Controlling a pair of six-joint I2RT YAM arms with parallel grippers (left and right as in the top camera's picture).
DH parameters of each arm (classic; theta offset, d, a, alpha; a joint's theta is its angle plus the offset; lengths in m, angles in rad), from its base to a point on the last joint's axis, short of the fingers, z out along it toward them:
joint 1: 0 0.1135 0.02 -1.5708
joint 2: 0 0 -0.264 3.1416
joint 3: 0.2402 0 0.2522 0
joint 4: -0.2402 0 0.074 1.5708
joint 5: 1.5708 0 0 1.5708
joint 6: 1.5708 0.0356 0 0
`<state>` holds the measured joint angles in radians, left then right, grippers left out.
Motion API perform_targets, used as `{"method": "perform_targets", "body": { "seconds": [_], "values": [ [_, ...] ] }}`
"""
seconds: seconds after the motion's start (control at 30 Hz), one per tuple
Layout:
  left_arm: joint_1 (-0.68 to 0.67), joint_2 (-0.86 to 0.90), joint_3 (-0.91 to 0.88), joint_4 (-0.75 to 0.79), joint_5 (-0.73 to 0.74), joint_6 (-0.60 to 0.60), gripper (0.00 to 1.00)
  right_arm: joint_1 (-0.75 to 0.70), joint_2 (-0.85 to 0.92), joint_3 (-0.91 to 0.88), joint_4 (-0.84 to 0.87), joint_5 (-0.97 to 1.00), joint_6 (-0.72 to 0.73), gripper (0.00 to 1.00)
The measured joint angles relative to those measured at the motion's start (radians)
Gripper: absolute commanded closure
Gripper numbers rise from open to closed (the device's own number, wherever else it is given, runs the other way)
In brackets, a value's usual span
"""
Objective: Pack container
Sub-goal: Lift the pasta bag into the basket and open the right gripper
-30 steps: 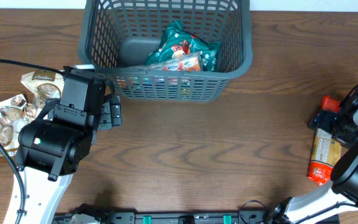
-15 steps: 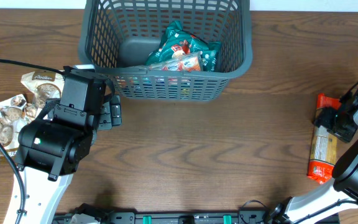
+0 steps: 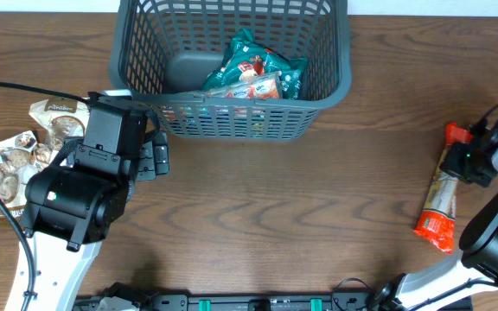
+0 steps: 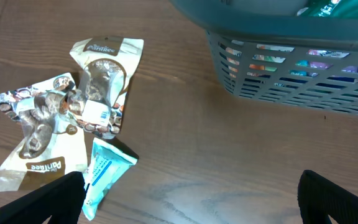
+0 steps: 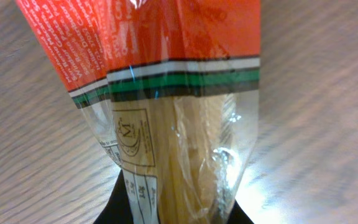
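The right gripper lifts the spaghetti outward over the basket's rim next, then lowers it turned along the basket's near side, since that long side fits its length.
The container (image 3: 240, 117), a dark grey lattice basket, stands at the back middle of the table with several snack packets (image 3: 253, 73) inside; its corner also shows in the left wrist view (image 4: 291, 68). At the right edge my right gripper (image 3: 471, 161) is shut on a long clear packet of spaghetti with red-orange ends (image 3: 437, 207). The right wrist view has that packet (image 5: 166, 93) filling the frame, pinched between the dark jaws of the gripper (image 5: 176, 208). My left gripper (image 3: 154, 155) stands open over bare wood left of the basket (image 4: 191, 205).
Two brown-and-white cookie packets (image 4: 98, 81) lie crumpled on the table's left side (image 3: 24, 155). A light teal packet (image 4: 104, 171) lies just below them, beside my left finger. Dark cables run along the left edge and the right arm.
My right gripper has shut on the spaghetti packet. The packet has tilted, its lower end swinging left. The left arm has not moved.
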<state>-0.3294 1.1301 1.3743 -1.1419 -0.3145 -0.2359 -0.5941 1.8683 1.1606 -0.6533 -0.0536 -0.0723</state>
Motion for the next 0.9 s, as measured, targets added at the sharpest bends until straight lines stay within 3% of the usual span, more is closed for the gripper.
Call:
{"method": "perform_targets", "body": {
  "seconds": [0.3,0.57,0.7,0.9],
  "values": [
    [0.000,0.000,0.000,-0.007,0.000,0.000,0.01,0.177,-0.142,0.066,-0.085,-0.054,-0.013,0.99],
    [0.000,0.000,0.000,-0.025,0.000,0.000,0.01,0.360,-0.317,0.570,-0.124,-0.060,-0.050,0.99],
    [0.000,0.000,0.000,-0.025,0.000,0.000,0.01,0.531,-0.357,0.770,-0.135,-0.084,-0.169,0.99],
    [0.000,0.000,0.000,-0.025,0.000,-0.007,0.01,0.818,-0.339,0.881,-0.121,-0.169,-0.410,0.99]
  ]
}}
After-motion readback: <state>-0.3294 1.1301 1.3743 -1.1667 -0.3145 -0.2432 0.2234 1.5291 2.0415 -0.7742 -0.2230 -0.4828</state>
